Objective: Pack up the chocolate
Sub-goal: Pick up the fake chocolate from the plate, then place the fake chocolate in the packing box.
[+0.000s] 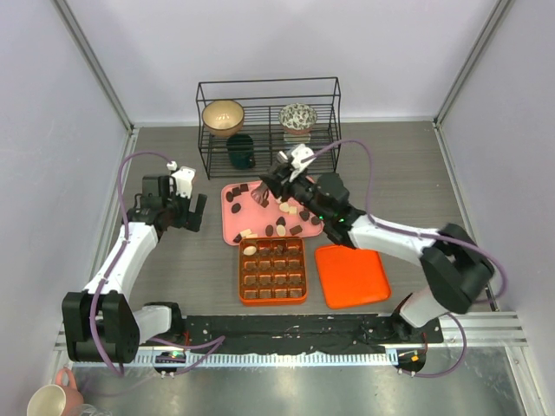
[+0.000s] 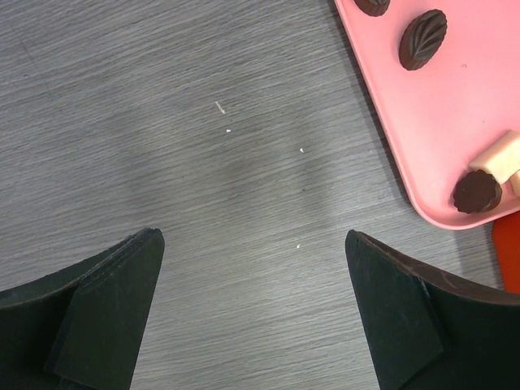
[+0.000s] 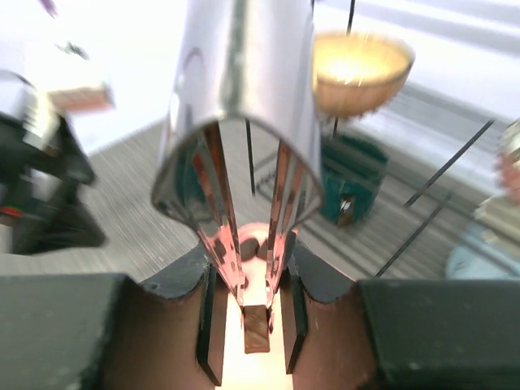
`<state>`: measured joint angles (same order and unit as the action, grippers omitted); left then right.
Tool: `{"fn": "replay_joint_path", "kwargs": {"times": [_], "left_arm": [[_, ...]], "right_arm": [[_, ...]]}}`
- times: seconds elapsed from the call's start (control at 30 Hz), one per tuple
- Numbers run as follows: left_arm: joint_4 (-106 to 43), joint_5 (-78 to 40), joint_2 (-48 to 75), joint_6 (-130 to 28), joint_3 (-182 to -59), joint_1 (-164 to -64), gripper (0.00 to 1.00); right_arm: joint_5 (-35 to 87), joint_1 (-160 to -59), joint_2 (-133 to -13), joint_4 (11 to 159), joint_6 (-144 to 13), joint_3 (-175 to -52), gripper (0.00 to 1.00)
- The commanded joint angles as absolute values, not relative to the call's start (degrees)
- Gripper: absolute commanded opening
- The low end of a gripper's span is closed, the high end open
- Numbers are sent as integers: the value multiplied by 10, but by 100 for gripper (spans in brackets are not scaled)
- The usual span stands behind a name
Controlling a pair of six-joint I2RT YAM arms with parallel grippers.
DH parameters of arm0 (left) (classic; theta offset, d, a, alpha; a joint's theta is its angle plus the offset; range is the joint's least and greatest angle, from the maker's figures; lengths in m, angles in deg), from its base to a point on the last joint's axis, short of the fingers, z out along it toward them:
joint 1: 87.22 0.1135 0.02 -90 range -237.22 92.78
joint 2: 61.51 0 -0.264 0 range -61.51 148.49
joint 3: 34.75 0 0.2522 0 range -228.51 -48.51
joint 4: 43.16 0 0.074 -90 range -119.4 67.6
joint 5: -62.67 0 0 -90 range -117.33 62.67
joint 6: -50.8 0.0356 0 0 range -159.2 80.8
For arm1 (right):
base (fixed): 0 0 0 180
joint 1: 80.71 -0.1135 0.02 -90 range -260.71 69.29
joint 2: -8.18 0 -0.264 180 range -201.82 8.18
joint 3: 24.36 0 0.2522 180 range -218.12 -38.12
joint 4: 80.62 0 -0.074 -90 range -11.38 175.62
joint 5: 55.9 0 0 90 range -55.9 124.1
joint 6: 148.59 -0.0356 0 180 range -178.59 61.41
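Observation:
My right gripper moves back and down to the box's far cell by the lid (image 1: 292, 249) next, and loosens the tongs that pinch the chocolate so that it drops in.
Chocolate (image 1: 282, 221) in dark, tan and cream pieces lies scattered on the pink tray (image 1: 260, 217). More pieces fill cells of the orange gridded box (image 1: 241, 273). My right gripper (image 1: 270, 184) hangs over the tray's far part, shut on metal tongs (image 3: 240, 122). The tong tips pinch a square brown chocolate (image 3: 257, 327) between my right gripper's fingers (image 3: 252, 325). My left gripper (image 2: 252, 309) is open above bare table, left of the tray (image 2: 455, 106), where a leaf-shaped chocolate (image 2: 422, 39) and a round one (image 2: 477, 192) lie. In the top view the left gripper (image 1: 186, 212) stands apart from the tray.
An orange lid (image 1: 351, 276) lies flat to the right of the box. A black wire rack (image 1: 269, 126) stands at the back with a tan bowl (image 1: 223, 115), a patterned bowl (image 1: 298, 115) and a green mug (image 1: 240, 152). A pink mug (image 1: 54, 401) sits off the table's front left.

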<state>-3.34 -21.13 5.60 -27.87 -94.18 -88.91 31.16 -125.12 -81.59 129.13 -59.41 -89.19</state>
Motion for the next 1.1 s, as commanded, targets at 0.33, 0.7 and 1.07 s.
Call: {"fn": "replay_joint_path", "kwargs": {"times": [0.33,0.7,1.07], "left_arm": [[-44,-192,42,-287,-946,-885,100],[-37,-188,38,-294,-951,-885,100],[-37,-193,39,-292,-954,-885,100]], "right_arm": [[327,-1267,-498,1094,-625,-746,23],[330,-1277,-482,1067,-634,-730,27],[334,-1282,-510,1088,-634,-733,40]]}}
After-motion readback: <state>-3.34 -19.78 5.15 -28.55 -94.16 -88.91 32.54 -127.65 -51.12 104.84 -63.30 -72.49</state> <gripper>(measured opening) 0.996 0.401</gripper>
